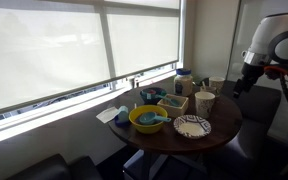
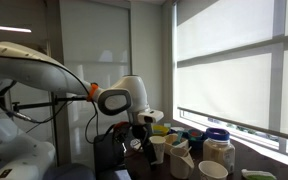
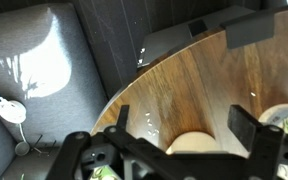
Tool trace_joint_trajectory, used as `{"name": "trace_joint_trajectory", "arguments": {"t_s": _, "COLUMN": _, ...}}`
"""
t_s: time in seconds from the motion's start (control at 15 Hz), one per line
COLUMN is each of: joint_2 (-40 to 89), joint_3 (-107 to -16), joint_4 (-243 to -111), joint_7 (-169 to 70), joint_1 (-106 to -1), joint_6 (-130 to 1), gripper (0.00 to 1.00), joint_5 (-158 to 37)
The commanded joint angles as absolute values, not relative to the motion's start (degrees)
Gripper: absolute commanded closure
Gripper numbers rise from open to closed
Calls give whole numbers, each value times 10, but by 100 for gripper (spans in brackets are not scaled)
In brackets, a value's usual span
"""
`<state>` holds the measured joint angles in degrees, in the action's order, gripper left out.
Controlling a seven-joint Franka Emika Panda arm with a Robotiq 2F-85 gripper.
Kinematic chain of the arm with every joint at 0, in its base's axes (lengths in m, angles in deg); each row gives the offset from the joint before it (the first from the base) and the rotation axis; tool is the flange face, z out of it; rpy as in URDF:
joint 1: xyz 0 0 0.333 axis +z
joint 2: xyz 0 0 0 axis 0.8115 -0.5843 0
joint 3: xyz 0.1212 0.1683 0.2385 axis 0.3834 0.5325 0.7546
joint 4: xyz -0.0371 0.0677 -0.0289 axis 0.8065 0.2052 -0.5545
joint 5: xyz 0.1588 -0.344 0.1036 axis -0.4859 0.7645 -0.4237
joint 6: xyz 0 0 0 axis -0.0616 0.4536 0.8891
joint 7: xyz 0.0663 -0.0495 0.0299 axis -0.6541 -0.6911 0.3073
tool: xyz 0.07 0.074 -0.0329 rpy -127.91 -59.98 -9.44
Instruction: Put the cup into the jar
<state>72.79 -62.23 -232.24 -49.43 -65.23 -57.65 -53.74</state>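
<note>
My fingers are still above and apart from the cup, so my gripper will next move open and outward over the table edge and bring them to either side of the cup's rim (image 1: 205,96).
The cream-white cup (image 1: 204,102) stands upright on the round wooden table (image 1: 224,128), at the edge nearest the arm. It also shows in an exterior view (image 2: 158,148). The pale grey jar with a blue top (image 1: 183,80) stands farther back by the window, also in an exterior view (image 2: 218,150). My gripper (image 1: 243,84) hovers beside the table edge, apart from the cup, and shows in an exterior view (image 2: 139,137). In the wrist view the gripper (image 3: 184,125) is open and empty. The cup's rim (image 3: 191,146) lies between and below the fingers.
A yellow bowl (image 1: 147,119), a patterned plate (image 1: 192,126) and a square tan box (image 1: 173,102) share the table. A white mug (image 2: 212,171) stands near the front. A grey upholstered seat (image 3: 44,60) lies beside the table, and the window sill runs behind it.
</note>
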Motion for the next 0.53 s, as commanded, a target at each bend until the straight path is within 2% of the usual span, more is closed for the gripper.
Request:
{"name": "trace_joint_trajectory", "arguments": {"t_s": 0.0, "joint_2": 780, "joint_3": -651, "joint_4": -2302, "joint_7": -487, "joint_1": -630, "joint_6": -578, "gripper": 0, "joint_5": -614}}
{"name": "trace_joint_trajectory", "arguments": {"t_s": 0.47, "joint_2": 749, "joint_3": -632, "joint_4": -2278, "joint_7": -516, "joint_1": -561, "joint_6": -672, "gripper": 0, "joint_5": -766}}
